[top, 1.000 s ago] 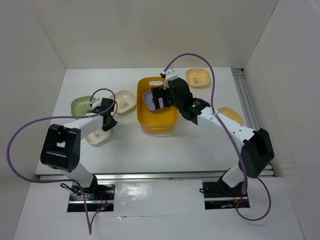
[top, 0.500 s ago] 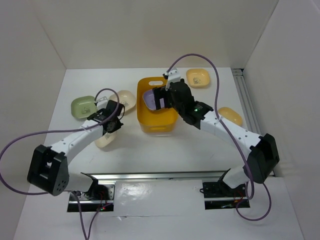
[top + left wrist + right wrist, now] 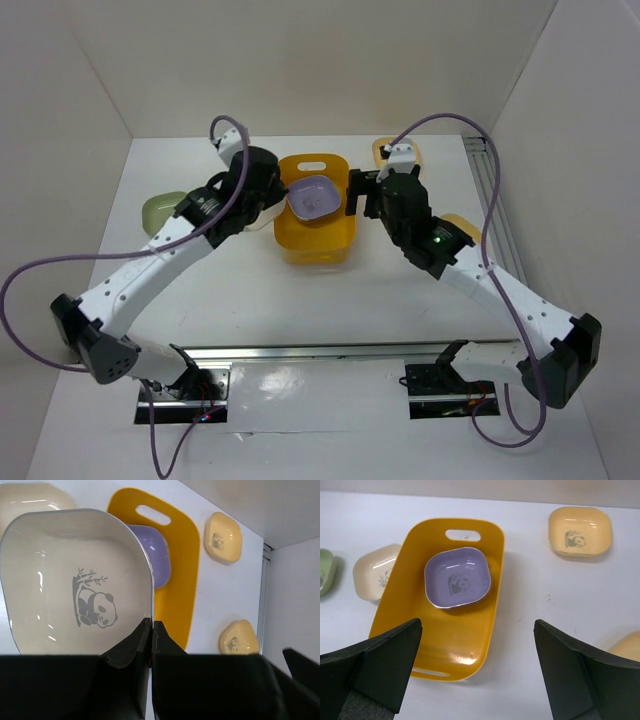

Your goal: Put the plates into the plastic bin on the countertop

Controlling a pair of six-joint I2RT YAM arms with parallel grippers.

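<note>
I will move my left gripper down and to its right in the top view, where the lilac plate (image 3: 156, 555) lies, and release the cream plate on it.
The orange-yellow bin (image 3: 318, 238) stands mid-table with one lilac plate (image 3: 315, 197) lying in it. My left gripper (image 3: 266, 198) is at the bin's left rim, shut on the rim of a cream panda plate (image 3: 75, 587), held in the air; the plate barely shows from above. My right gripper (image 3: 357, 195) is open and empty at the bin's right rim. In the right wrist view the bin (image 3: 455, 630) and lilac plate (image 3: 457, 577) lie below the open gripper (image 3: 477, 675). Only one lilac plate shows and I see no brown plate.
A pale green plate (image 3: 160, 210) lies at the far left. A second cream plate (image 3: 374, 571) lies left of the bin. One yellow-orange plate (image 3: 580, 530) lies at the back right and another (image 3: 465, 228) right of the bin. White walls enclose the countertop (image 3: 250, 290).
My left gripper has lifted the cream plate from the front left and carried it to the bin's left rim. My right gripper has drawn back out of the bin, leaving the lilac plate inside.
</note>
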